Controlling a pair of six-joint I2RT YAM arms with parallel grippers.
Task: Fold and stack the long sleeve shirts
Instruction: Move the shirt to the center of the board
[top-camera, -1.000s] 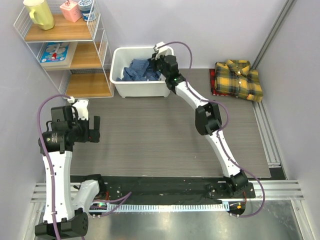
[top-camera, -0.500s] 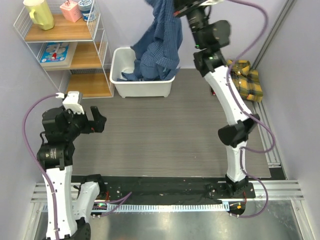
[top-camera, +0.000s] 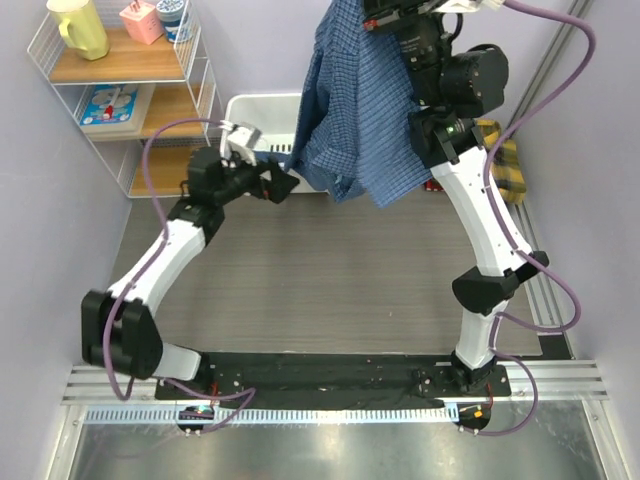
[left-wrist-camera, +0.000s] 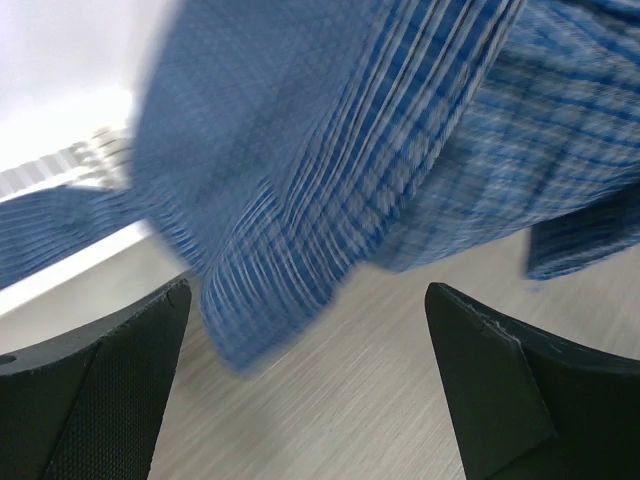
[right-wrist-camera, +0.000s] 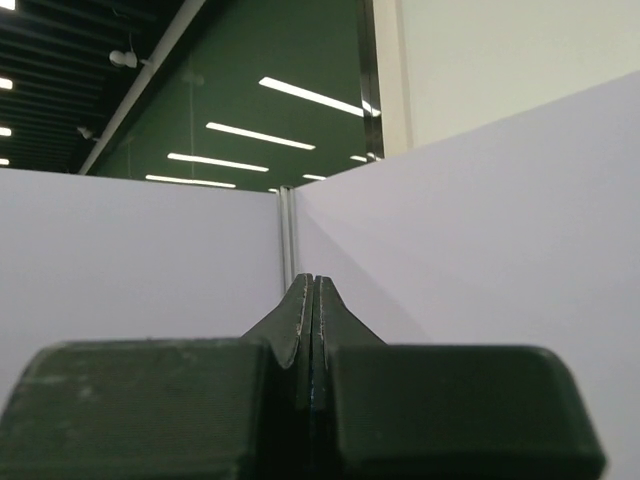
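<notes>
I will next gently move my left gripper to the right in the top view onto the shirt's lower hanging fold (top-camera: 305, 166) (left-wrist-camera: 290, 275), as it dangles just past the gripper's open fingers.
Most of the blue fine-check shirt (top-camera: 355, 110) hangs in the air from my right gripper (top-camera: 378, 14), which is raised high at the back and shut on its top edge. In the right wrist view the gripper (right-wrist-camera: 312, 300) points up at the wall. My left gripper (top-camera: 282, 184) is open beside the shirt's lower left edge. In the left wrist view (left-wrist-camera: 308, 300) the shirt (left-wrist-camera: 330, 150) hangs blurred just ahead, above the table. The yellow plaid shirt (top-camera: 506, 162) lies folded at the back right, mostly hidden by my right arm.
A white bin (top-camera: 258, 112) stands at the back, behind the hanging shirt. A wire shelf (top-camera: 130, 110) with a yellow mug (top-camera: 78, 26) and small items stands at the back left. A metal rail (top-camera: 540, 280) runs along the table's right edge.
My right gripper has lifted most of the blue shirt out of the bin and higher, with a part still inside. My left arm has swung from the left side toward the shirt's lower edge.
</notes>
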